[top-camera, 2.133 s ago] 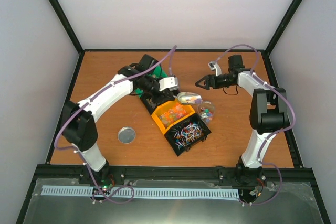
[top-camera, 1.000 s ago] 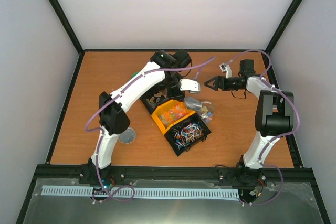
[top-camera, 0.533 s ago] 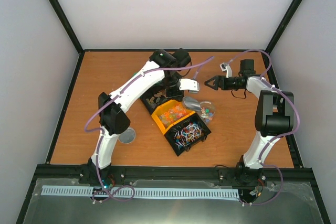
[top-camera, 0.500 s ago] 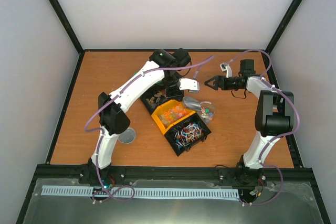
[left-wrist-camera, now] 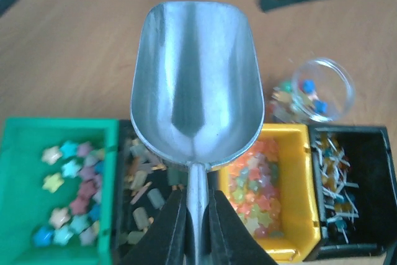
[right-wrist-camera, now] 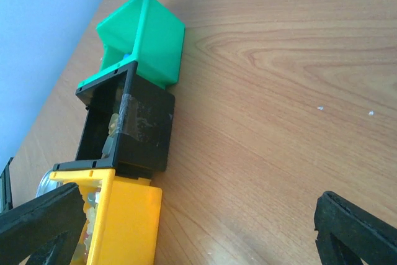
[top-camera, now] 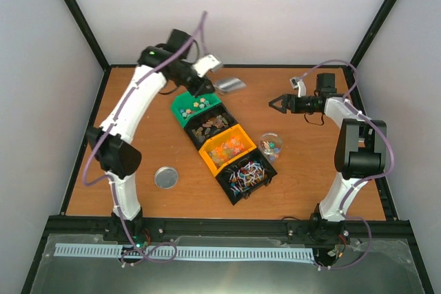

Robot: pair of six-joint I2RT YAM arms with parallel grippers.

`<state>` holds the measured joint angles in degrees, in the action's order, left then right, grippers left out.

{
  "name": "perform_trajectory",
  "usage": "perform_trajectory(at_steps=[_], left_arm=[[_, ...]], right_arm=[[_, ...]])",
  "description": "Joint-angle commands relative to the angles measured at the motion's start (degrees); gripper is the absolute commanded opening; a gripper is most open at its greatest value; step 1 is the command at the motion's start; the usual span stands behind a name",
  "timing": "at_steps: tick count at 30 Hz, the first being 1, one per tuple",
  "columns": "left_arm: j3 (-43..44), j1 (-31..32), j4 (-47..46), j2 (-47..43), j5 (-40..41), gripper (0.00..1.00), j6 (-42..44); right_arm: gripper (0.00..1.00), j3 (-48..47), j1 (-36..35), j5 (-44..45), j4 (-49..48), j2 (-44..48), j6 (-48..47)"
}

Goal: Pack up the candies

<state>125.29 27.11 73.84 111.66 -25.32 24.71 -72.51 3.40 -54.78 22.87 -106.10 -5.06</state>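
Note:
The empty scoop goes down and to the left gripper's left in the top view next for release, since bare tabletop lies below beside the green bin (top-camera: 195, 107).
The candies lie sorted in a diagonal row of bins: a green bin (top-camera: 195, 107) of pastel stars, a black bin (top-camera: 213, 123) of brownish-gold pieces, a yellow bin (top-camera: 227, 148) of orange-yellow stars, and a black bin (top-camera: 247, 175) of red-blue-white sticks. A clear jar (top-camera: 270, 144) beside the row holds a few candies. My left gripper (left-wrist-camera: 197, 208) is shut on the handle of an empty silver scoop (left-wrist-camera: 195, 85), raised above the far end of the row. My right gripper (top-camera: 274, 103) stands open over bare table, right of the bins, holding nothing.
A round silver lid (top-camera: 165, 177) lies on the table left of the bins. The right wrist view shows the outer walls of the green bin (right-wrist-camera: 149, 44), black bin (right-wrist-camera: 139, 131) and yellow bin (right-wrist-camera: 121, 228). Cage walls ring the wooden table (top-camera: 317, 170).
My left arm has lifted the scoop away from the jar and swung it back and left, over the far end of the row. The right gripper stayed put and open.

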Motion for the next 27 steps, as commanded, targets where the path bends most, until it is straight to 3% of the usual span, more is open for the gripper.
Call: perform_trajectory(at_steps=[1, 8, 13, 18, 27], left_arm=[[-6.7, -9.9, -12.6, -6.2, -4.1, 0.01, -13.1], [-23.8, -24.8, -22.8, -14.4, -0.3, 0.01, -17.6], [-35.3, -32.0, -26.4, -17.4, 3.2, 0.01, -16.3], [-44.2, -36.0, -29.5, -17.2, 6.9, 0.01, -15.6], [-52.2, -36.3, -36.8, -14.1, 10.2, 0.01, -14.3]], right_arm=[[1.00, -2.5, 0.4, 1.0, -0.4, 1.3, 0.7], [1.00, -5.2, 0.4, 3.2, 1.5, 2.0, -1.0], [1.00, -7.4, 0.4, 4.6, 5.4, 1.9, -4.8], [1.00, -9.1, 0.4, 5.7, 11.6, 2.1, -10.7], [1.00, -9.1, 0.4, 3.3, 21.3, 5.3, -22.1]])
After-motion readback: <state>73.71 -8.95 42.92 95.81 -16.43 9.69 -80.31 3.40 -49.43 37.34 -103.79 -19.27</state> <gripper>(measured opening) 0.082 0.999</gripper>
